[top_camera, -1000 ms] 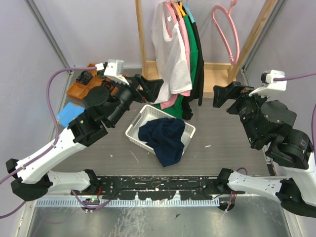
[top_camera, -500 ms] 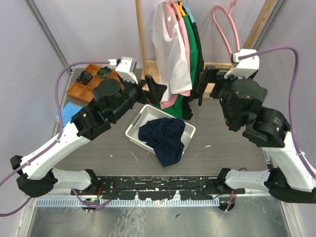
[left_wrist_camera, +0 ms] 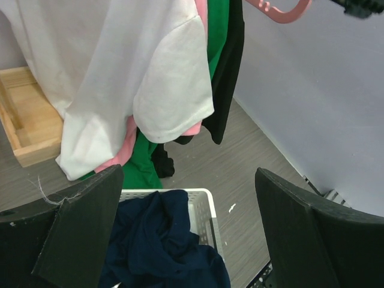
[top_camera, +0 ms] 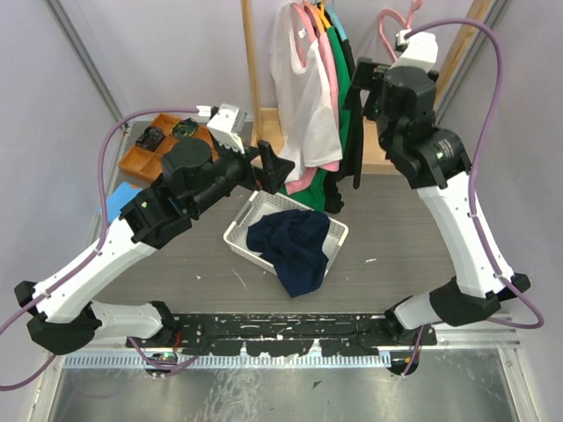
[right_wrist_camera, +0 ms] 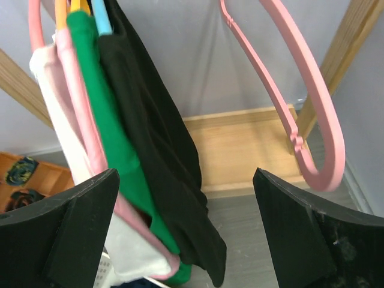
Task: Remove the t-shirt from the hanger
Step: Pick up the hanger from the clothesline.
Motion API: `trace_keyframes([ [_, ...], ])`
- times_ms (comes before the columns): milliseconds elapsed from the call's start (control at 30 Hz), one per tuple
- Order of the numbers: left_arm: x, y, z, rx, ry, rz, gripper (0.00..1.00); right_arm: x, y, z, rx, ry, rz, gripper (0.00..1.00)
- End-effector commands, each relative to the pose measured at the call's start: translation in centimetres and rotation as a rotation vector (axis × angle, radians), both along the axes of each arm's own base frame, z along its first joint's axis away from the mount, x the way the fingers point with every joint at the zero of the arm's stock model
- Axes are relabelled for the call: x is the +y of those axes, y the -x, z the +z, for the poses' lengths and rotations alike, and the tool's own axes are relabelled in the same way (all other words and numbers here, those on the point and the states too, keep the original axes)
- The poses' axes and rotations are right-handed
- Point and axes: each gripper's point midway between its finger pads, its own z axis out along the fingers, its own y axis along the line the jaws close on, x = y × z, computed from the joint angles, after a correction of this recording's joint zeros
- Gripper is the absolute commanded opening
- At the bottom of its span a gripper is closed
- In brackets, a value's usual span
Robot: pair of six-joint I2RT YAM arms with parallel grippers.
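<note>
The black t-shirt's near shoulder covers the end of the blue hanger outward of the robot's right gripper, so the right gripper should reach outward next and bring its open fingers around that cloth.
Several t-shirts hang side by side on hangers from the rack: white, pink, green and black. My left gripper is open, level with the white t-shirt's lower hem and just left of it. Its wrist view looks past the white sleeve and holds nothing between the fingers. My right gripper is raised high and open, close beside the black t-shirt, whose cloth hangs between and beyond its fingers without being pinched. The hanger tops show at the upper left.
An empty pink hanger hangs right of the shirts. A white basket holding a navy garment sits below the rack. The rack has a wooden post and wooden base. An orange tray lies far left.
My right arm has swung forward and leftward at nearly the same height to a spot beside the black t-shirt. My left gripper has shifted slightly right toward the white t-shirt.
</note>
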Motion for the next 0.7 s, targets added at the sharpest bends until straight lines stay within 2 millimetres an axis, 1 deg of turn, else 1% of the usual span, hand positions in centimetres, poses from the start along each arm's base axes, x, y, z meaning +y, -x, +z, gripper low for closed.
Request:
trace_keyframes([
  [0,0.8,1.1,1.6,-0.025,0.011,-0.047,0.98,0.2,-1.1,5.3,-0.142,-0.154,0.148,1.00],
  [67,1.0,1.1,1.7,-0.027,0.012,-0.042,0.98,0.4,-1.9,5.5,-0.148,-0.167,0.184,0.96],
  [167,1.2,1.2,1.6,-0.028,0.012,-0.043,0.98,1.4,-3.0,5.3,-0.144,-0.187,0.263,0.88],
  [233,1.1,1.2,1.6,-0.026,0.013,-0.050,0.98,1.7,-3.7,5.3,-0.142,-0.198,0.293,0.82],
  [333,1.1,1.3,1.6,-0.023,0.019,-0.053,0.98,2.2,-4.6,5.3,-0.140,-0.200,0.319,0.76],
  [433,0.9,1.3,1.6,-0.017,0.026,-0.055,0.98,2.3,-5.4,5.1,-0.134,-0.202,0.321,0.74],
  [567,0.7,1.4,1.6,-0.011,0.036,-0.068,0.98,1.7,-6.6,4.8,-0.129,-0.218,0.306,0.71],
  [667,0.6,1.4,1.6,-0.007,0.040,-0.071,0.98,1.7,-7.3,4.6,-0.122,-0.227,0.317,0.69],
])
